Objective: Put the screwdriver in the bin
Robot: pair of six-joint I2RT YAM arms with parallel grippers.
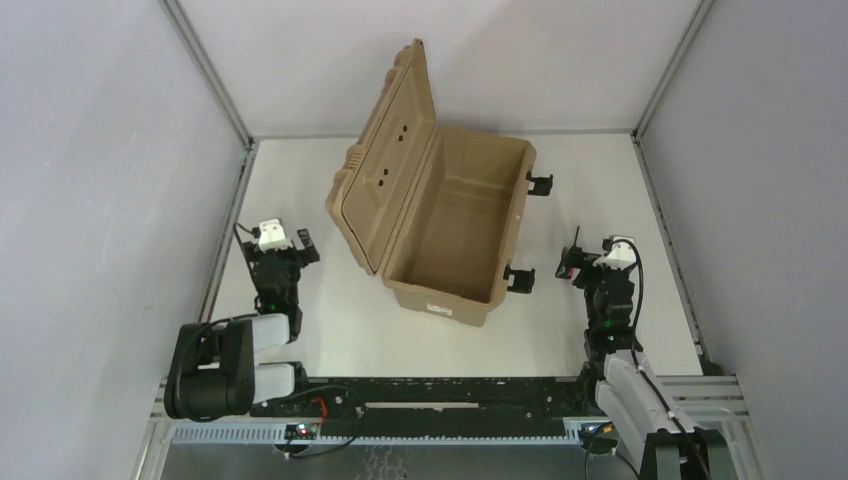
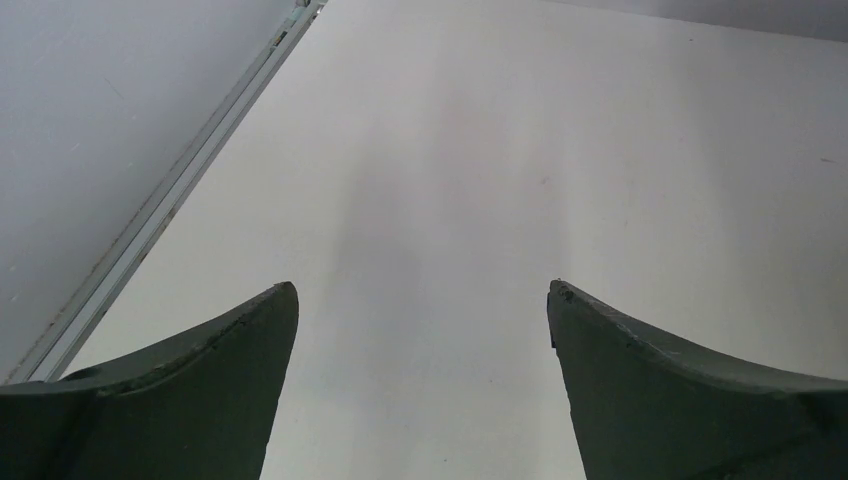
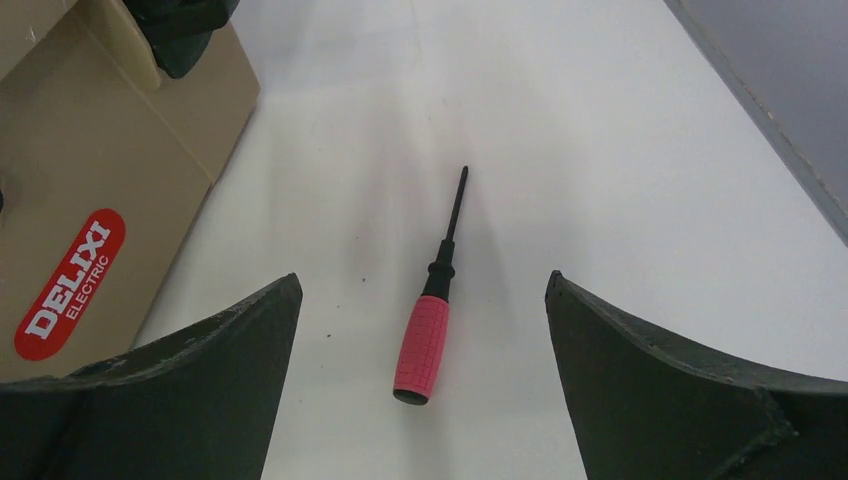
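My right gripper will next lower onto the red handle's end by the black collar [image 3: 432, 304] and close across it, as the screwdriver lies lengthwise between its open fingers.
The screwdriver [image 3: 428, 320] has a red gridded handle and a thin black shaft. It lies flat on the white table, handle towards me, shaft pointing away. My right gripper [image 3: 422, 277] is open and hovers over it, one finger on each side, not touching. The bin [image 1: 450, 225] is a tan case standing open mid-table, with its ribbed lid raised to the left. Its wall with a red label shows at the left of the right wrist view [image 3: 120, 150]. My left gripper [image 2: 423, 284] is open and empty over bare table, left of the bin [image 1: 303, 246]. In the top view my right gripper [image 1: 574, 262] covers part of the screwdriver.
Two black latches [image 1: 540, 183] [image 1: 519, 278] stick out from the bin's right side, the nearer one close to my right gripper. Grey walls with metal rails [image 1: 228, 230] bound the white table on the left, right and back.
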